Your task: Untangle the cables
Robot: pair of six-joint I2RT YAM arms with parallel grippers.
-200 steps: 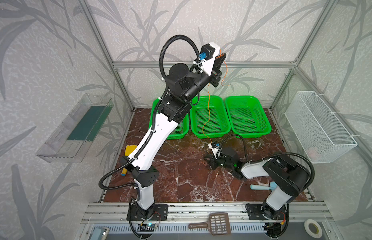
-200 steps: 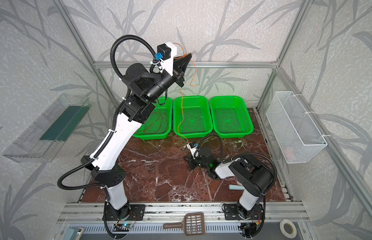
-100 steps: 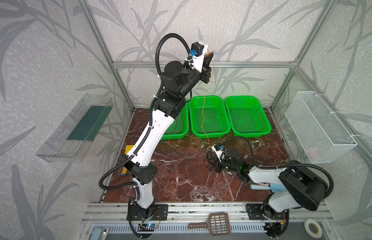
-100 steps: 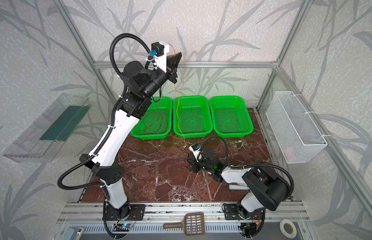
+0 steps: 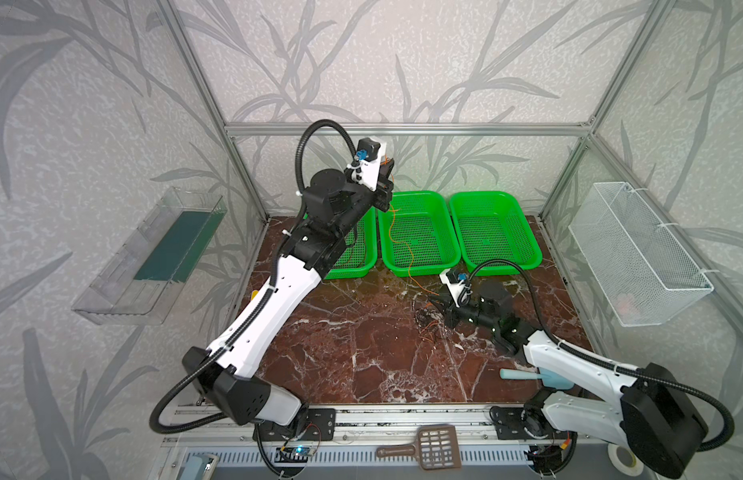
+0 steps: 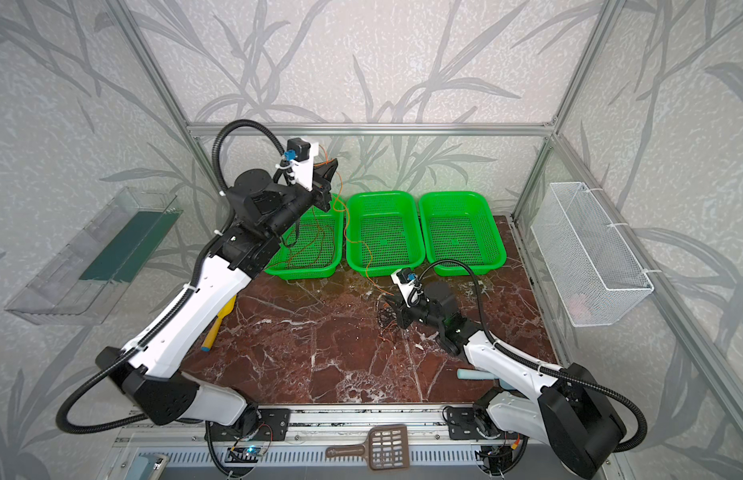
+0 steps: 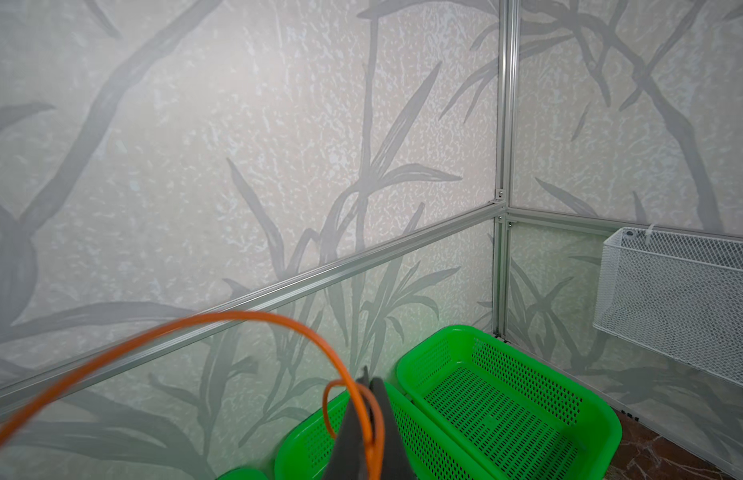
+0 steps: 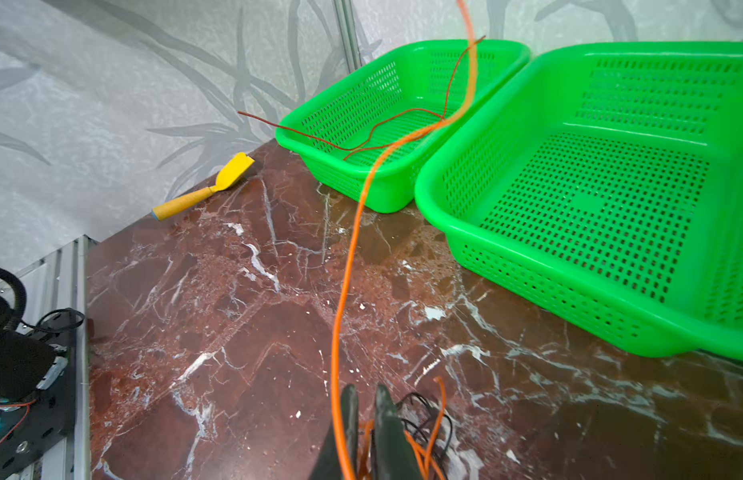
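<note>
My right gripper is also holding the orange cable (image 5: 407,249), so my left gripper should next move down and back over the open tabletop before the baskets and release it.
High above the baskets, my left gripper (image 5: 388,169) (image 6: 330,169) (image 7: 367,381) is shut on the orange cable (image 5: 407,249) (image 6: 347,226) (image 7: 253,318). That cable hangs across the middle green basket (image 5: 419,271) down to the table. There my right gripper (image 5: 438,305) (image 6: 392,308) (image 8: 365,394) sits above the table and is shut on the orange cable (image 8: 348,257). The black cable (image 5: 424,321) (image 6: 385,316) (image 8: 415,405) lies bunched beside its fingers. The red-brown cable (image 6: 315,241) (image 8: 386,120) rests loosely in the left green basket (image 8: 349,174).
A third green basket (image 5: 502,261) stands at the back right. A white wire basket (image 5: 640,257) hangs on the right wall and a clear tray (image 5: 149,257) on the left wall. A yellow scoop (image 6: 218,322) lies at the left, a light blue tool (image 5: 523,375) under the right arm.
My left gripper has come down and to the left with the orange cable, which hangs slacker. The right gripper has risen from the tangle, shifted slightly toward the baskets.
</note>
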